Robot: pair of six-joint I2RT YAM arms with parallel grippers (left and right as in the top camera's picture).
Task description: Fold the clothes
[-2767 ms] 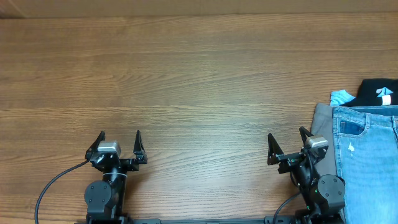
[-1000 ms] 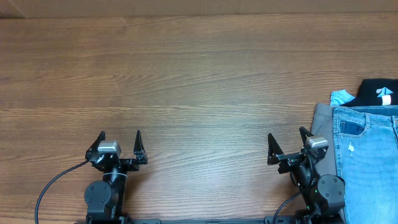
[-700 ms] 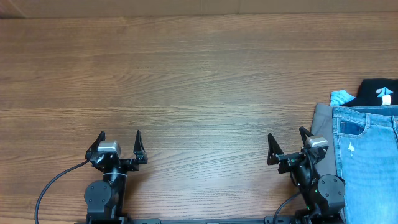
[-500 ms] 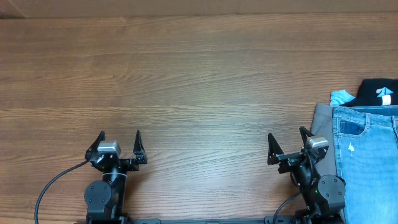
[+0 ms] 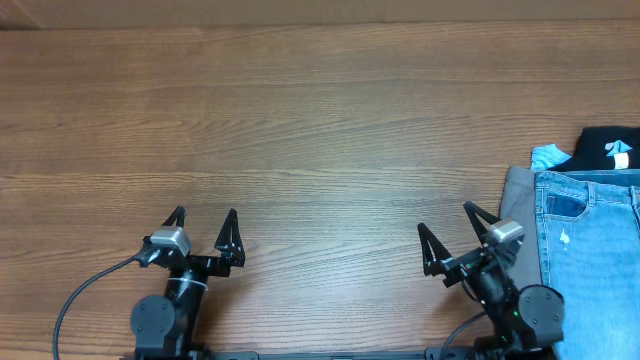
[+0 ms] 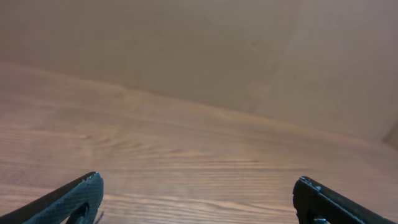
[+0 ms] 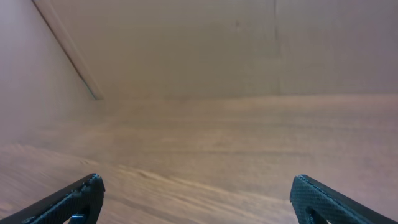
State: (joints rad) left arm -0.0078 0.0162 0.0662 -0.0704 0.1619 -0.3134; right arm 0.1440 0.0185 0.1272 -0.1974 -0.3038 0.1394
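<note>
I need to swing my right gripper outward and to the right in the overhead view next, then down onto the jeans' waistband corner point(image 5: 553, 182), because the jeans lie on top of the grey trousers.
Light-blue denim jeans point(image 5: 592, 262) lie in a pile at the table's right edge, on top of grey trousers point(image 5: 517, 205). A black top point(image 5: 610, 150) with a light-blue patch lies behind them. My right gripper point(image 5: 447, 232) is open and empty, just left of the pile, its fingers turned slightly left. My left gripper point(image 5: 204, 230) is open and empty near the front left. Both wrist views show only bare wood between wide-open fingertips, in the left wrist view point(image 6: 196, 193) and the right wrist view point(image 7: 196, 193). No garment shows in either wrist view.
The wooden table point(image 5: 300, 130) stretches wide to the left and back of the pile. A cable point(image 5: 80, 295) trails from the left arm's wrist. A beige wall stands behind the table point(image 6: 249, 56).
Both arms have just begun to move. The right gripper has swung a little left, away from the pile, and the left gripper has shifted slightly right. The clothes have not moved.
</note>
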